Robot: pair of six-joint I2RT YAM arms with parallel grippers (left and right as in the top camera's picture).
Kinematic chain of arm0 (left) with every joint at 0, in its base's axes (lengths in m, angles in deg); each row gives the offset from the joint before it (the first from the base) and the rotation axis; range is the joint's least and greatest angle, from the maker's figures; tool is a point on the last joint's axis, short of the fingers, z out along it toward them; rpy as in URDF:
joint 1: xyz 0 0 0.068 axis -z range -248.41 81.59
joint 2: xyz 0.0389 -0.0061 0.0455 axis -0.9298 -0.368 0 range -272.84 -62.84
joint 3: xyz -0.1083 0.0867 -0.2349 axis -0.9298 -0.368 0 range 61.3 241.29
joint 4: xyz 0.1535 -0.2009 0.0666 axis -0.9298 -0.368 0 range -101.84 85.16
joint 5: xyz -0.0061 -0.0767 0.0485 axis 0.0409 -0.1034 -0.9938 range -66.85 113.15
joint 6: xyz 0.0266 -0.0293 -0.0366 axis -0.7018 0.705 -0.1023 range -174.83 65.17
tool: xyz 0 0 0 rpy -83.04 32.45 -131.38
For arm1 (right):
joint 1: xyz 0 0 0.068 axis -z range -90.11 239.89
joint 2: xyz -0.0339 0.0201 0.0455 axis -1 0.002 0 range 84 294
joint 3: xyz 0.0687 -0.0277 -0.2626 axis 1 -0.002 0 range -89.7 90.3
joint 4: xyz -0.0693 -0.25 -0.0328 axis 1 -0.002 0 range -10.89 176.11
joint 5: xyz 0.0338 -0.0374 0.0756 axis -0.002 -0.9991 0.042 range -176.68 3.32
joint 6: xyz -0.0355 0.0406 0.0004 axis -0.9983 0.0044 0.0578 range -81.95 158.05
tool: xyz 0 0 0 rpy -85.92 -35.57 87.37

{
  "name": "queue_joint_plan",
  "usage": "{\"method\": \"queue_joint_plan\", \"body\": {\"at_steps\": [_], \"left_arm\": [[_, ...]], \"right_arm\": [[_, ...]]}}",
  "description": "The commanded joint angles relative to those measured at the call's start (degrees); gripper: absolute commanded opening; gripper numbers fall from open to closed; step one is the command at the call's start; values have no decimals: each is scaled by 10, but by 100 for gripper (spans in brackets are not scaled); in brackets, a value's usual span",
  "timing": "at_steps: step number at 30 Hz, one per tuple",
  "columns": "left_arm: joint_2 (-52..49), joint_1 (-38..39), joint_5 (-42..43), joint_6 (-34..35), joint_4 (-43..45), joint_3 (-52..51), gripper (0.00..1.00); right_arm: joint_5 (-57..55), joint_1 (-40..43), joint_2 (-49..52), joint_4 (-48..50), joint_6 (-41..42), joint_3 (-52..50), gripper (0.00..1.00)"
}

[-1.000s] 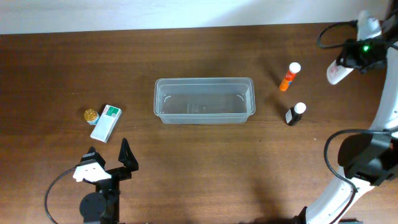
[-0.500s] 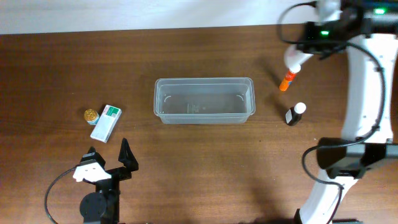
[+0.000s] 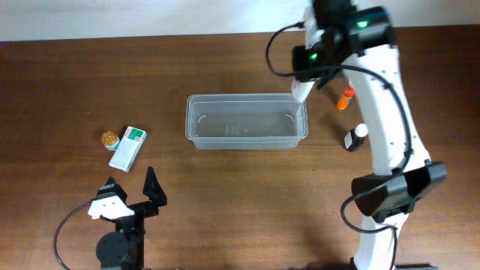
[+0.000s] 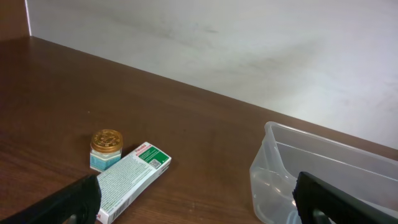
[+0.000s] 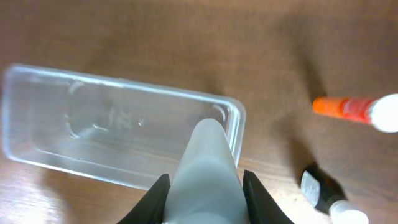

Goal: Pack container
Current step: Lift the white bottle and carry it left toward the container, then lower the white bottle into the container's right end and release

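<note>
My right gripper should next move slightly toward the middle of the container, then lower the white bottle [image 3: 299, 92] between the container's sides and let go of it.
The clear plastic container [image 3: 246, 96] stands empty at the table's middle. My right gripper [image 3: 307, 81] is shut on a white bottle [image 3: 299, 92] and holds it above the container's far right corner. In the right wrist view the white bottle [image 5: 205, 155] sits between my fingers [image 5: 205, 183], over the right end of the container [image 5: 124, 85]. My left gripper [image 3: 131, 196] is open and empty near the front left. It shows in the left wrist view [image 4: 199, 205], with the container [image 4: 267, 180] ahead on the right.
An orange bottle [image 3: 346, 97] and a black bottle with a white cap [image 3: 355, 137] lie right of the container; both show in the right wrist view [image 5: 348, 107] [image 5: 323, 193]. A white-and-green box [image 3: 127, 148] and a gold-lidded jar [image 3: 110, 139] lie at left.
My right arm has swung left from the table's far right with the white bottle in it, to above the container's right end. The left arm has not moved.
</note>
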Motion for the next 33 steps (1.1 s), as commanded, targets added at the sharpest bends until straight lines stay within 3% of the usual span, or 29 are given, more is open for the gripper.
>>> {"method": "queue_joint_plan", "body": {"at_steps": [1, 13, 33], "left_arm": [[5, -3, 6, -5, 2, -4, 99], [5, -3, 6, -5, 2, -4, 99], [5, -3, 6, -5, 2, -4, 99]], "right_arm": [[-34, -14, -9, 21, 27, -49, 15], [-34, -22, -9, 127, 47, -207, 14], [-35, -22, -9, 309, 74, -363, 10]]}}
